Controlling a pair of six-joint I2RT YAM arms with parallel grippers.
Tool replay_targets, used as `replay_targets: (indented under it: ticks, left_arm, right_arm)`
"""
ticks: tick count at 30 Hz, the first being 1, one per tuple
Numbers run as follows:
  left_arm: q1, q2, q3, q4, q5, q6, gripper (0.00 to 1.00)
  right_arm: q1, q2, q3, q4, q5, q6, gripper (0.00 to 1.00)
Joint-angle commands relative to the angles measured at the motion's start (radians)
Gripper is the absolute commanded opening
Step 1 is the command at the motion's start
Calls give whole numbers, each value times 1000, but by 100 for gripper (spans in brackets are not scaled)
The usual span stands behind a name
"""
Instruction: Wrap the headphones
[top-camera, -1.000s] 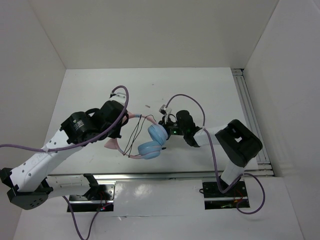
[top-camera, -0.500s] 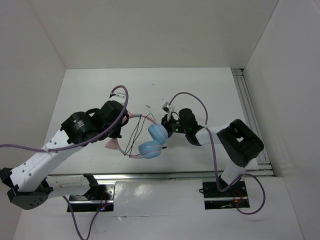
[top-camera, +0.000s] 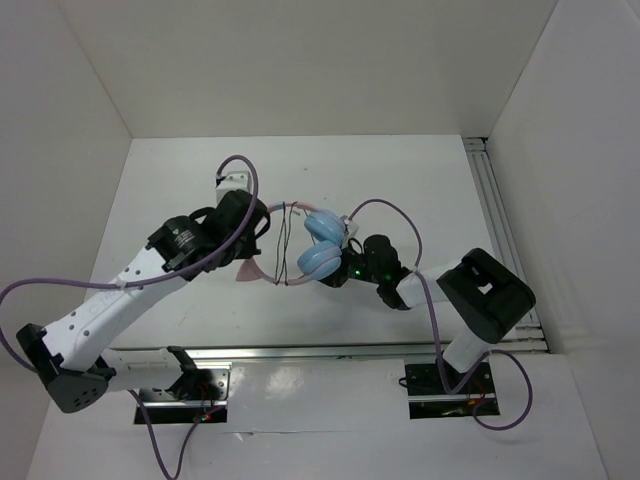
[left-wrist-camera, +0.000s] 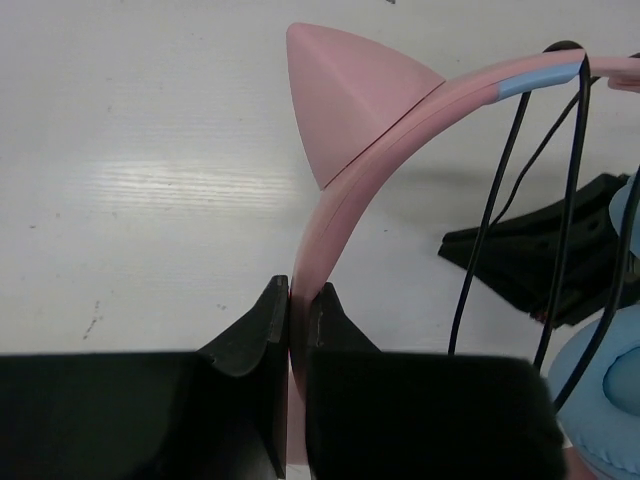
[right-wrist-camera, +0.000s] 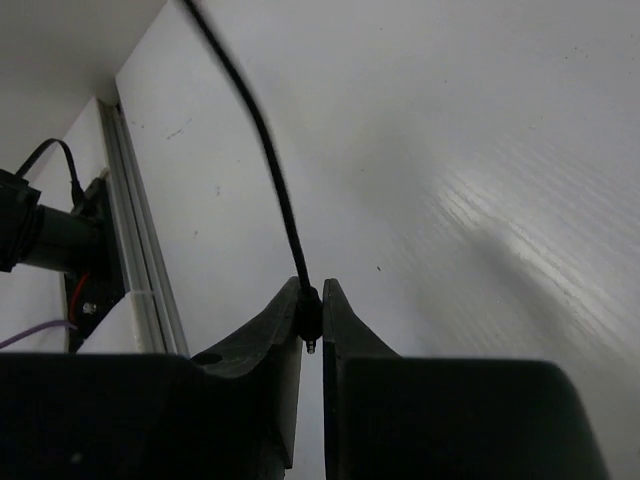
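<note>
My left gripper holds the headband above the bare tabletop and needs to lower it there and release it, since the cable strands already cross the band.
The headphones are held up between my two arms. Their light blue ear cups sit stacked beside the right wrist, and the pink headband with its cat ear runs to the left. My left gripper is shut on the headband, just below a cat ear. Thin black cable strands cross the band, seen also from above. My right gripper is shut on the cable's plug, and the cable runs up and away from it.
A metal rail runs along the table's right edge, and another, along the front edge, shows in the right wrist view. White walls enclose the table on three sides. Thick purple robot cables loop over both arms.
My left gripper has carried the headphones farther back and to the right, turning them so the ear cups stack. My right gripper has moved slightly right under the cups with the cable.
</note>
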Motion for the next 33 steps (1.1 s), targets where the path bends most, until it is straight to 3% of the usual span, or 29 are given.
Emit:
replay_targets:
  ticks: [1, 11, 14, 23, 26, 29, 33]
  left_arm:
    - [34, 34, -20, 257, 63, -97, 0]
    - [86, 100, -193, 504, 30, -209, 0]
    - [118, 100, -258, 585, 77, -250, 0]
    - [190, 110, -360, 615, 53, -396, 0]
    - [221, 97, -422, 624, 7, -447, 0]
    - [250, 78, -488, 601, -28, -514, 0]
    - [301, 97, -532, 581, -39, -556, 0]
  right_arm:
    - [19, -56, -17, 142, 55, 96, 0]
    - [19, -142, -119, 216, 200, 257, 2]
    - [19, -142, -120, 201, 265, 272, 2]
    - [19, 37, -23, 150, 250, 355, 1]
    - [19, 157, 20, 242, 187, 402, 1]
    - [19, 268, 49, 413, 98, 474, 1]
    - [19, 531, 129, 701, -19, 605, 3]
